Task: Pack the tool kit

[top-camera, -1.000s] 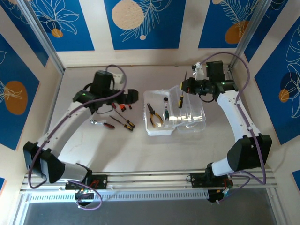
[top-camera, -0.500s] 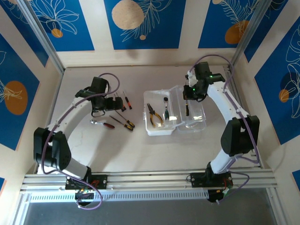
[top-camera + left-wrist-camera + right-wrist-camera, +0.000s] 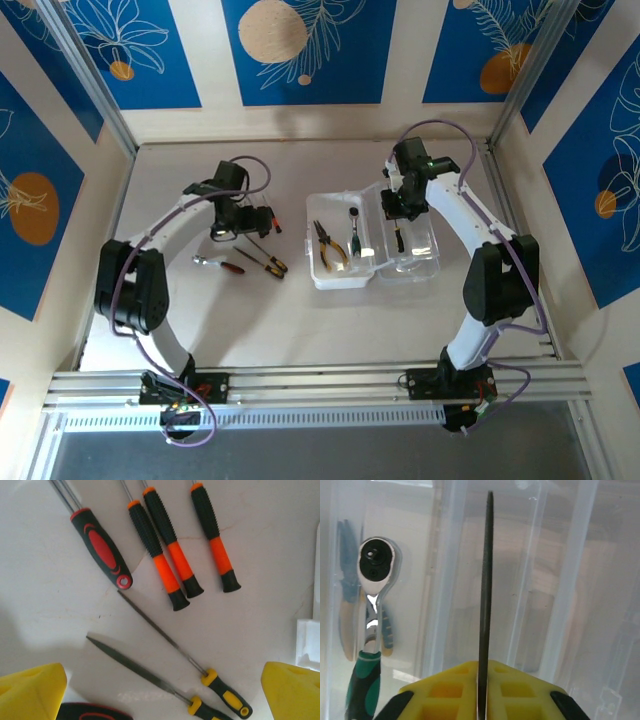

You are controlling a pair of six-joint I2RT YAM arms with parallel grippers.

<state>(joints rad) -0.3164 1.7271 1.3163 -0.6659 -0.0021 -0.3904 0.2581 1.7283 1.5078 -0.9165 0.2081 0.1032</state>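
I will lower and turn my left gripper outward onto the ribbed handle nearest the red-and-black ratchet next, as it is below and outward.
The tool kit's clear case [image 3: 342,281] lies open mid-table, with yellow-handled pliers [image 3: 328,246] and a green-handled ratchet [image 3: 369,580] in its left half. My right gripper [image 3: 481,680] hangs over the right half [image 3: 560,580], shut on a thin dark file [image 3: 485,580] that points away from it. My left gripper [image 3: 162,695] is open above loose tools on the table: a red-and-black ratchet [image 3: 102,550], three orange-and-black drivers [image 3: 162,555] and two yellow-handled files [image 3: 145,667]. Nothing is between its fingers [image 3: 30,692].
A red-handled tool [image 3: 226,266] and the yellow-handled files [image 3: 270,263] lie left of the case. The case's white edge [image 3: 307,645] is close on the left gripper's right. Walls enclose the table on three sides, and both arms reach far forward.
The right gripper has moved down with the file, over the case's right half. The left gripper has moved left and lowered over the loose tools.
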